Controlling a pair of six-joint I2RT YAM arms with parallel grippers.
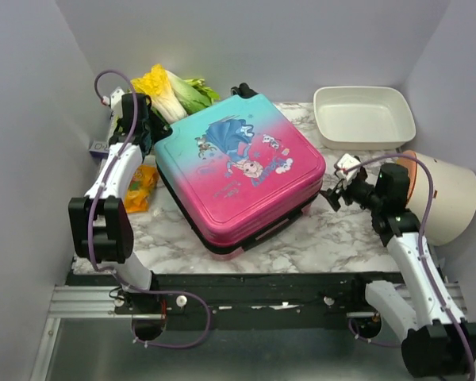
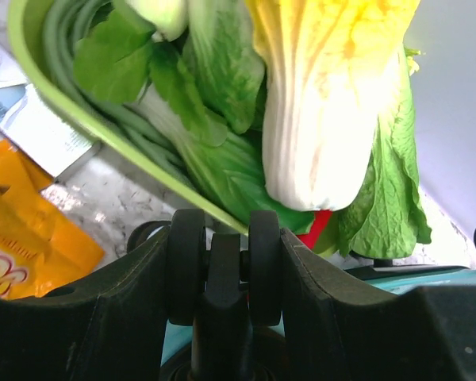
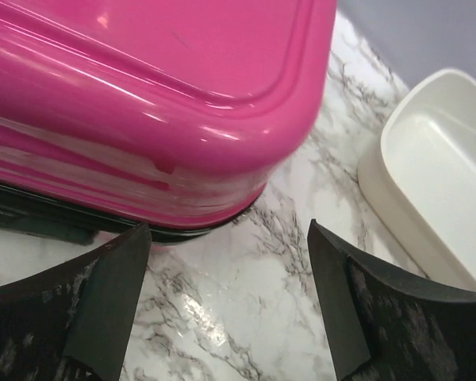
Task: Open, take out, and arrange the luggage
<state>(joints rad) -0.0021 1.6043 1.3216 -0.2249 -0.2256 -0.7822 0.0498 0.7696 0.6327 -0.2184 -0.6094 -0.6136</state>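
The luggage lies at an angle to the table's near edge. My left gripper needs to push the luggage's black twin wheel outward toward the leafy vegetables next and release it.
The luggage (image 1: 238, 163) lies flat and closed in the middle of the marble table, teal at the far end, pink at the near end, cartoon print up. My left gripper (image 1: 145, 121) is at its far left corner. In the left wrist view the left gripper (image 2: 226, 266) is shut on the luggage's black twin wheel (image 2: 266, 254), one finger on each side. My right gripper (image 1: 331, 195) is open and empty just right of the luggage's pink right corner. In the right wrist view the right gripper (image 3: 226, 298) hovers over bare marble, with the pink shell (image 3: 159, 103) just ahead.
A white tray (image 1: 363, 117) stands at the back right and shows in the right wrist view (image 3: 428, 175). A beige bucket (image 1: 448, 194) lies at the right edge. A green basket (image 2: 79, 111) of leafy vegetables (image 1: 170, 89) sits behind the luggage. An orange snack bag (image 1: 141, 187) lies at the left.
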